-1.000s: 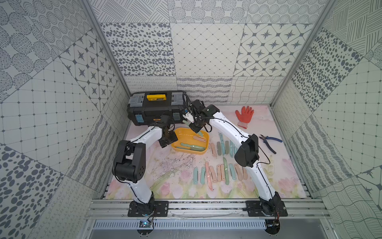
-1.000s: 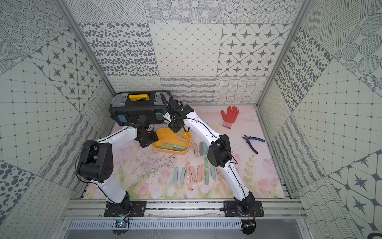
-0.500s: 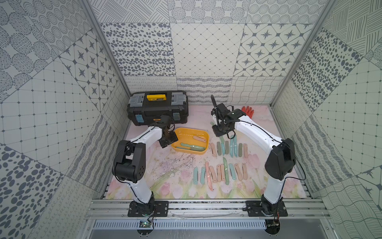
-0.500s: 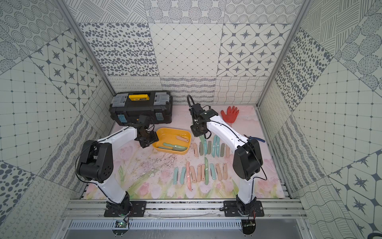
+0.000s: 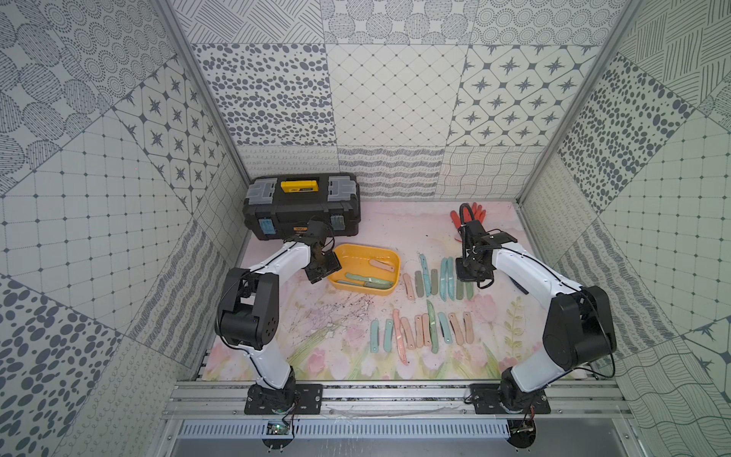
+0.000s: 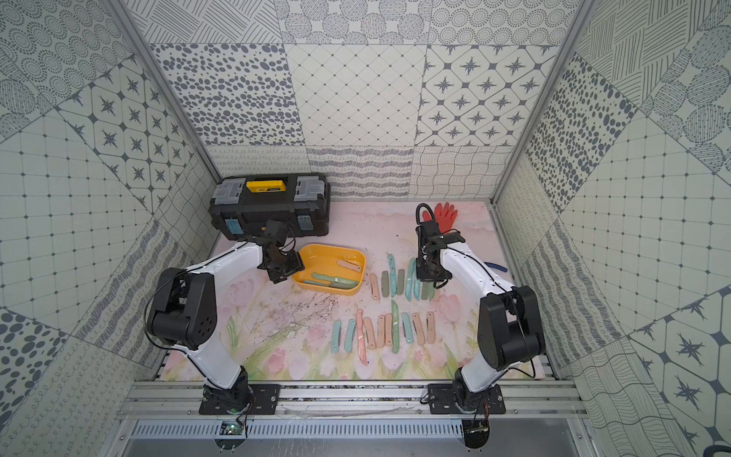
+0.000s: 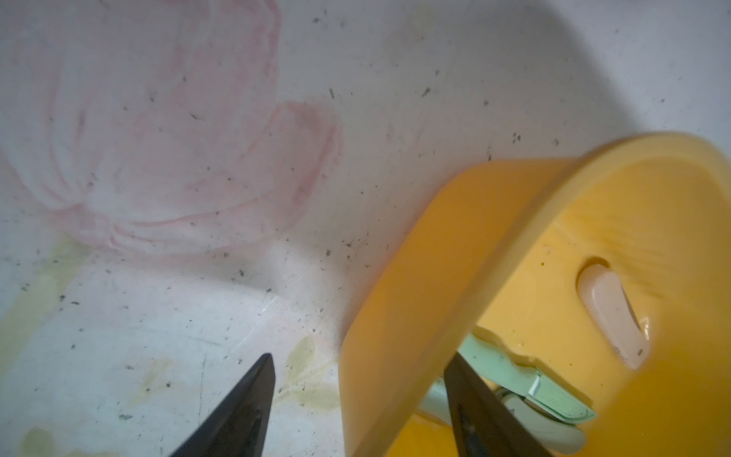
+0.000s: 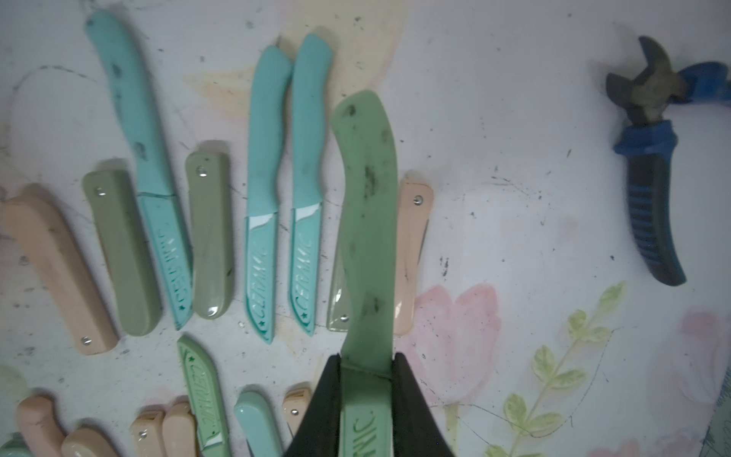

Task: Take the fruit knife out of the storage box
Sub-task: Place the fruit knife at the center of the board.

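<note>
I next need to shift my right gripper toward the pliers, lower and release the green knife on bare mat [image 5: 482, 293] [image 8: 468, 266] below, between them and the end pink knife.
The yellow storage box [image 5: 366, 248] [image 6: 332, 247] lies mid-mat and holds a pink fruit knife [image 5: 381, 265] [image 7: 613, 316] and green ones [image 5: 370, 281] [image 7: 534, 380]. My left gripper [image 5: 322, 269] [image 7: 358, 356] is open and straddles the box's left wall [image 7: 415, 277], one finger outside and one inside. To the right of the box, my right gripper [image 5: 468, 273] [image 8: 368, 358] is shut on a sheathed green fruit knife [image 8: 368, 198]. It holds this knife just above the right end of the back row of knives.
Two rows of pink, teal and green knives lie on the mat, one at the back [image 5: 431, 277] and one at the front [image 5: 419, 332]. A black toolbox [image 5: 302, 209] stands behind the box. A red glove [image 5: 474, 213] and blue pliers [image 8: 648, 178] lie at the right.
My right arm has swung from the storage box to the right with the green knife and now hangs over the back row. The left gripper has stayed at the box wall.
</note>
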`<action>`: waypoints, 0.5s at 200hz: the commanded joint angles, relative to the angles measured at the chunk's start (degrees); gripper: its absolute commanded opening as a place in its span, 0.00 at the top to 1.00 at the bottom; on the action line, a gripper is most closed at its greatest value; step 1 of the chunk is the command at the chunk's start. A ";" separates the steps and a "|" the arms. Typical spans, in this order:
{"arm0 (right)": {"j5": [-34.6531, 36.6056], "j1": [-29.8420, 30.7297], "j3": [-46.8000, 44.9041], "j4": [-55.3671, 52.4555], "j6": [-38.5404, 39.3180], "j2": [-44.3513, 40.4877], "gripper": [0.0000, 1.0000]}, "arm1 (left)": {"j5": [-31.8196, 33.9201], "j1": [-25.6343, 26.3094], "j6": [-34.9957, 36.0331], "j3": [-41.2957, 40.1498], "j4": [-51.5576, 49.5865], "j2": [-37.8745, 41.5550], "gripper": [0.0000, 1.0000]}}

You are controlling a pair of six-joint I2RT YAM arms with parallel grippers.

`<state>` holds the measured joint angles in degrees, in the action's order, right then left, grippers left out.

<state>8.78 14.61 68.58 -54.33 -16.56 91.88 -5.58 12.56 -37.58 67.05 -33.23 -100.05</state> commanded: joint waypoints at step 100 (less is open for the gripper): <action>2.80 -8.98 -1.36 6.60 4.06 12.40 0.87 | -0.98 -0.23 -0.32 -0.25 0.77 -0.52 0.33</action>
<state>10.35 6.02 66.37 -49.39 -13.78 101.91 -5.63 12.56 -37.58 67.05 -33.17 -100.16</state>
